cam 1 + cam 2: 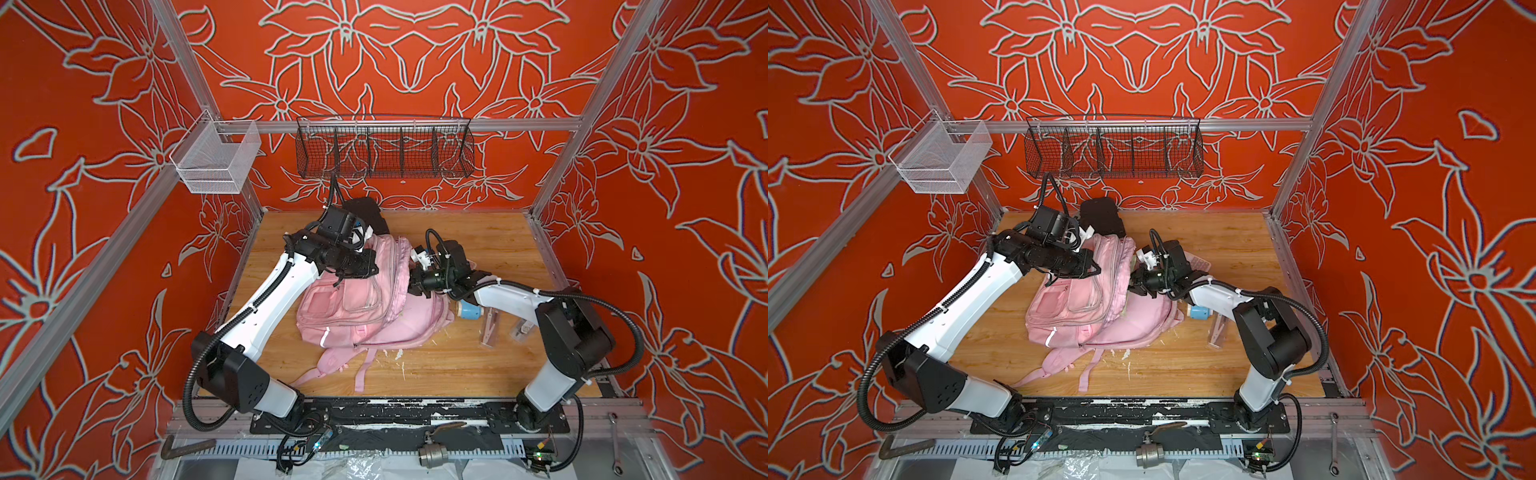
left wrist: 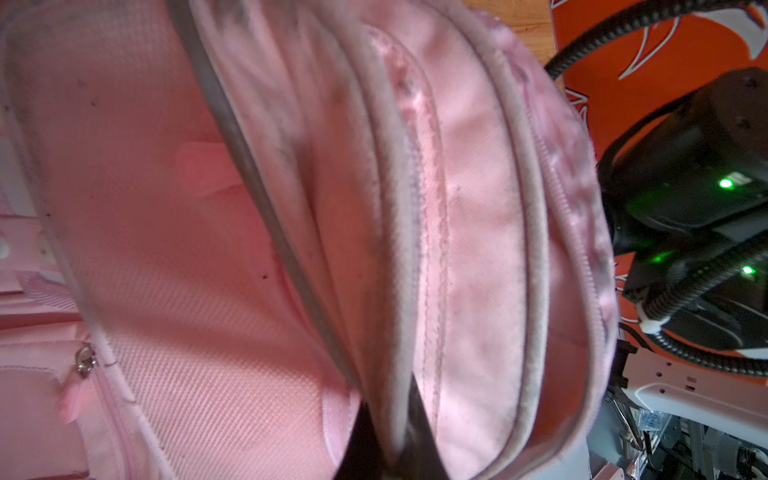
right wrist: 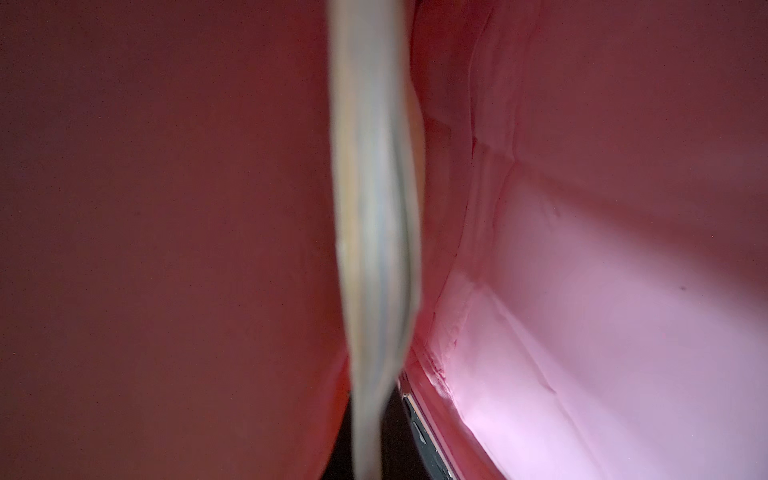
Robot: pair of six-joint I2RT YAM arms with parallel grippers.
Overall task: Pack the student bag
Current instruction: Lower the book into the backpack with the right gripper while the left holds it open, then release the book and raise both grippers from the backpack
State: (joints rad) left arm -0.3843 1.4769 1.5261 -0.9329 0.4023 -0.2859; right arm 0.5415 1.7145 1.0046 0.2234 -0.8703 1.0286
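Observation:
My left gripper moves down toward the bag's uncovered back panel [image 1: 417, 316] next and releases the grey-piped edge there, since that panel lies below it, beside my right gripper.
The student bag [image 1: 365, 316] [image 1: 1084, 307], a pale pink backpack, lies in the middle of the wooden table, straps toward the front edge. My left gripper [image 1: 362, 266] [image 1: 1090, 266] [image 2: 392, 440] rests on the bag's upper part, shut on a grey-piped edge of its opening [image 2: 395, 232]. My right gripper [image 1: 412, 286] [image 1: 1134, 286] [image 3: 370, 449] reaches into the opening from the right. It is shut on a thin pale flat thing [image 3: 374, 208], seen edge-on, with pink lining [image 3: 602, 311] all around. What the flat thing is I cannot tell.
A black hard case [image 1: 365, 212] lies behind the bag. Under the right arm lie a blue cylinder [image 1: 469, 311] and clear packets [image 1: 490, 328]. A black wire basket [image 1: 384, 151] hangs on the back rail, and a white mesh basket [image 1: 216, 160] on the left rail.

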